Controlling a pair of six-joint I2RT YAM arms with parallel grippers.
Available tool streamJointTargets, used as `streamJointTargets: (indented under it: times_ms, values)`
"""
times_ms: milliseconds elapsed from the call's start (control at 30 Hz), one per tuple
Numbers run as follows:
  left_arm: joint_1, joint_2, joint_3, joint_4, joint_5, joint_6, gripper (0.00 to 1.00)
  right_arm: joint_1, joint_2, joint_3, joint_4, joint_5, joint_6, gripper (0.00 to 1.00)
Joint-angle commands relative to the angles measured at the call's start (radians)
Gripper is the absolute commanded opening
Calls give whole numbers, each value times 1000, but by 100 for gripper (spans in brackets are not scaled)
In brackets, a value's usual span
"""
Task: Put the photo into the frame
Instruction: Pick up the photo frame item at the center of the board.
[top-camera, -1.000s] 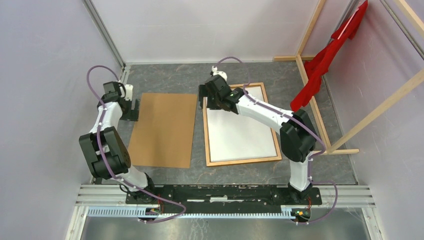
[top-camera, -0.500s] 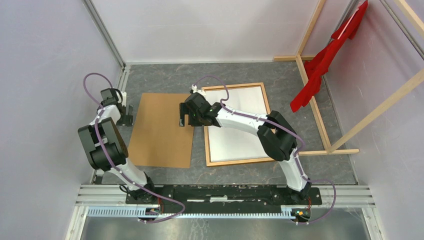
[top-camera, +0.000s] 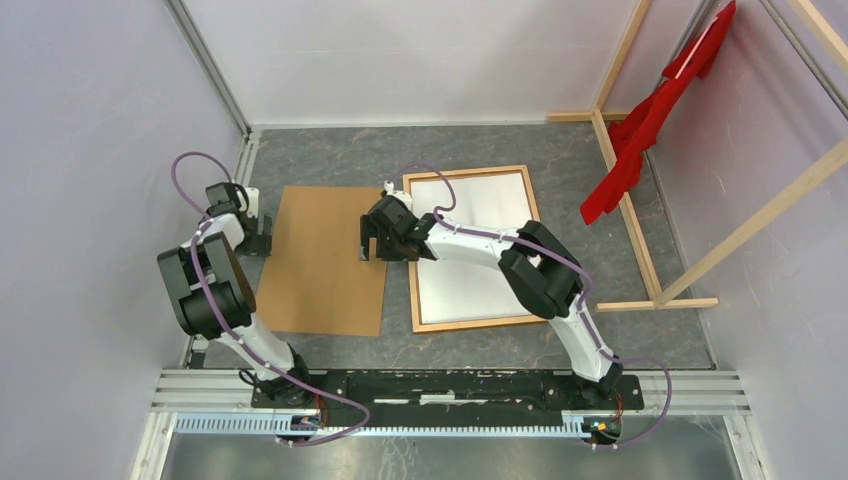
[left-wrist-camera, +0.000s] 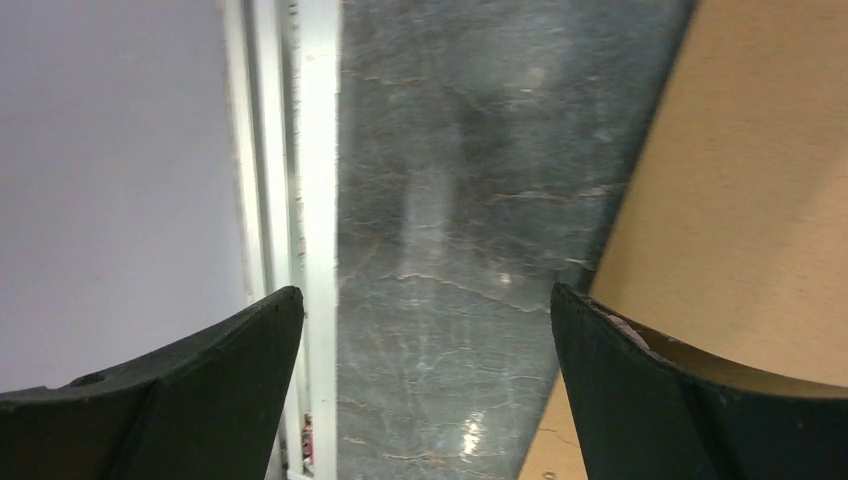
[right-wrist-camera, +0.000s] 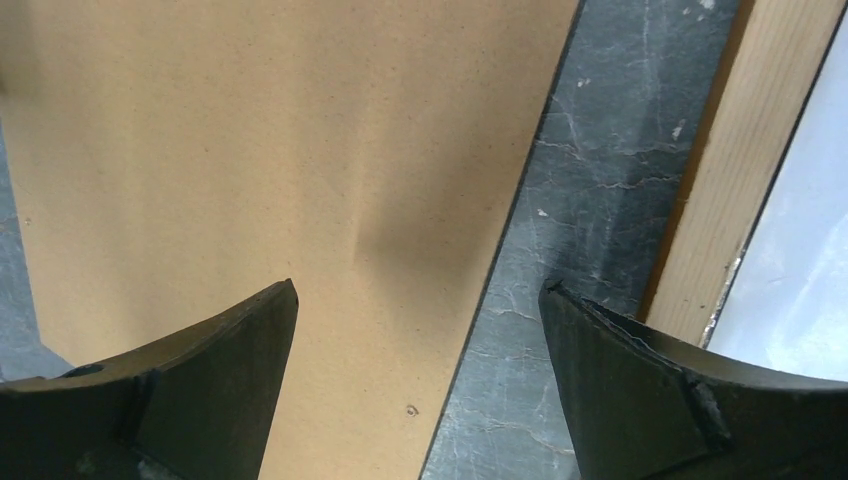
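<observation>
The right gripper tilts toward the left in the top view next. One finger goes under the board's edge by the frame (right-wrist-camera: 482, 300), since the board lies flat.
The frame (top-camera: 414, 285) of thin orange-brown wood lies flat right of centre, with a white sheet (top-camera: 480, 265) filling it. The photo is out of view. A plain brown backing board (top-camera: 330, 260) lies flat to the frame's left. My right gripper (top-camera: 373, 247) hangs open over the board's right edge; in its wrist view (right-wrist-camera: 418, 290) the board (right-wrist-camera: 280, 150), a strip of grey table and the frame's wood (right-wrist-camera: 735, 150) all show. My left gripper (top-camera: 256, 235) is open and empty (left-wrist-camera: 425, 295) over bare table beside the board's left edge (left-wrist-camera: 760, 180).
Pale wooden beams (top-camera: 625, 200) carrying a red cloth (top-camera: 650, 120) stand at the back right. A white metal rail (left-wrist-camera: 310, 150) and the enclosure wall run close along the left gripper's left side. The grey marbled table (top-camera: 480, 150) extends behind the frame.
My right gripper has swung left from the frame's top-left corner to the board's right edge. The left arm has shifted only slightly. Both stay open.
</observation>
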Motion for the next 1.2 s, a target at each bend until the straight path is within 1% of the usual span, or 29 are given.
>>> streamJointTargets:
  times_ms: [0, 167, 333, 433, 500, 567, 733, 833, 1000, 1067, 1167]
  values:
    - [-25, 1, -46, -62, 122, 1, 100, 10, 32, 1, 25, 13, 25, 98]
    - [-44, -17, -69, -86, 148, 7, 100, 11, 54, -12, 53, -14, 45, 98]
    - [-60, -9, -87, -85, 172, 18, 100, 11, 69, -6, 134, -103, 70, 98]
    - [-76, 2, -97, -83, 166, 23, 100, 6, 40, -9, 198, -156, 86, 98]
    - [-86, 4, -100, -82, 162, 26, 99, 4, -11, -43, 276, -199, 105, 98]
    - [-100, 1, -105, -85, 161, 33, 99, 2, -76, -91, 397, -231, 115, 98]
    - [-135, -16, -116, -101, 167, 52, 99, -5, -215, -152, 609, -313, 87, 96]
    - [-142, -10, -112, -106, 177, 50, 99, -5, -237, -169, 729, -398, 135, 95]
    - [-143, -4, -104, -115, 182, 54, 99, -4, -246, -249, 1029, -504, 293, 92]
    - [-141, -9, -102, -121, 186, 56, 99, -2, -253, -269, 1083, -509, 323, 92]
    - [-141, -16, -94, -131, 198, 56, 99, -2, -248, -260, 1090, -521, 339, 92]
